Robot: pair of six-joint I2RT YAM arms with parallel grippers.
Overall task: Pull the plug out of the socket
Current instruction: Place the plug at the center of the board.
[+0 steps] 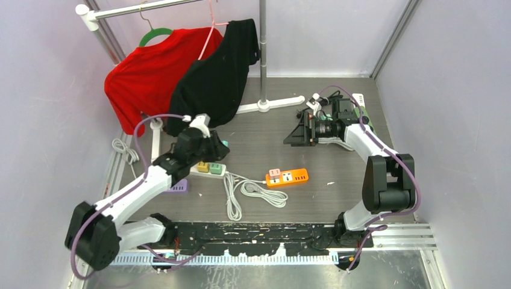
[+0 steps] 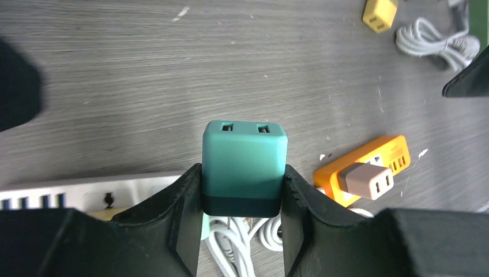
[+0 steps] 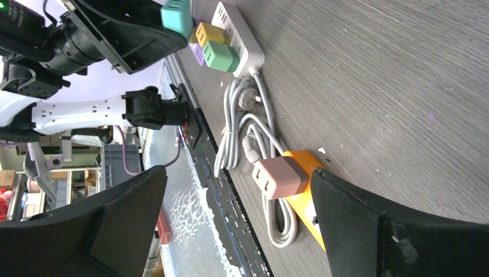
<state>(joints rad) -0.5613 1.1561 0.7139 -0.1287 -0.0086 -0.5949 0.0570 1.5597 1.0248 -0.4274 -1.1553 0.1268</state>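
The teal plug's pins hang bare, so the left gripper will next take the teal plug to the left in the top view and down between the white power strip (image 1: 208, 168) and the rack.
My left gripper (image 2: 242, 173) is shut on a teal plug (image 2: 244, 164), one black finger pressed on each side. The plug hangs free: its bare prongs show below it, above a coiled white cable. It hovers just over the white power strip (image 1: 208, 168), which carries a yellow plug (image 1: 202, 167) and a green plug (image 1: 216, 168). From above, the left gripper (image 1: 217, 147) and teal plug (image 1: 224, 144) sit at the strip's far side. My right gripper (image 3: 239, 173) stands wide open and holds nothing. It hangs at the back right (image 1: 298, 129), facing an orange power strip (image 3: 303, 173) with a pink plug (image 3: 282, 176) in it.
A coiled white cable (image 1: 241, 192) lies between the two strips. A loose yellow plug (image 2: 380, 12) rests far back near a green strip (image 1: 363, 114). A rack with a red shirt (image 1: 144, 78) and a black shirt (image 1: 223, 72) stands at the back left. A purple piece (image 1: 178, 186) lies by the left arm.
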